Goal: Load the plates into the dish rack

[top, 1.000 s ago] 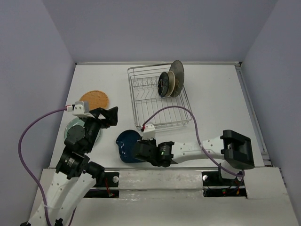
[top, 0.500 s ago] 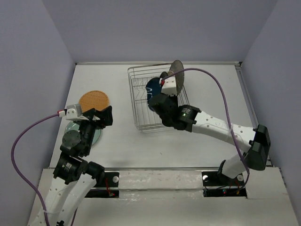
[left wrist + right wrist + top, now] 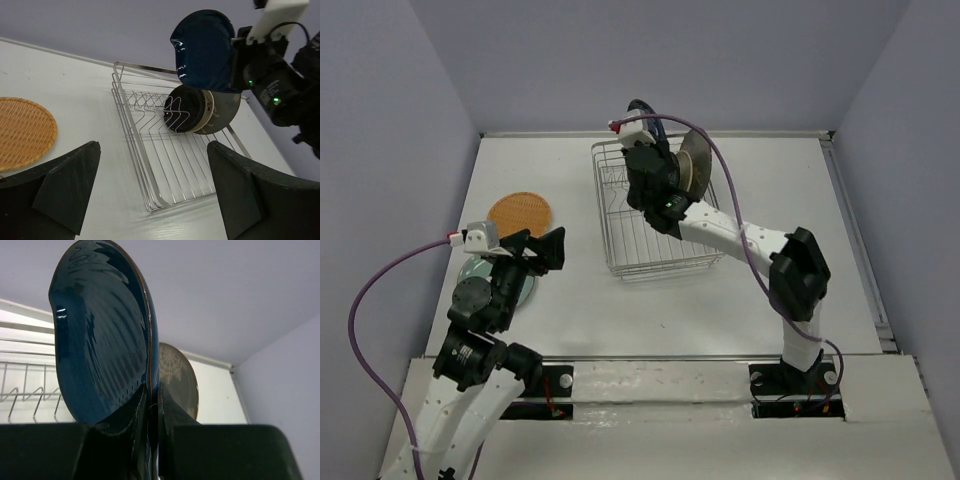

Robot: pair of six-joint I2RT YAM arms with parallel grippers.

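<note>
The dish rack's free wires beside the black plate (image 3: 182,107) lie below my right gripper. It should lower the upright dark blue plate between them and release its rim.
My right gripper (image 3: 646,140) is shut on the rim of the dark blue plate (image 3: 100,340) and holds it upright above the far end of the dish rack (image 3: 665,268). The blue plate also shows in the left wrist view (image 3: 202,50). In the rack stand the black plate (image 3: 182,107), the cream plate (image 3: 209,106) and the grey deer plate (image 3: 177,380), side by side. My left gripper (image 3: 542,248) is open and empty, left of the rack. The orange woven plate (image 3: 520,212) lies flat on the table. The pale teal plate (image 3: 480,272) lies partly hidden under my left arm.
The rack's near tines (image 3: 145,102) hold nothing. The back wall stands close behind the rack. The white table (image 3: 770,220) runs to a raised edge on the right.
My right arm has carried the dark blue plate from the table's near edge up and over to above the rack's far end. The left arm has barely moved.
</note>
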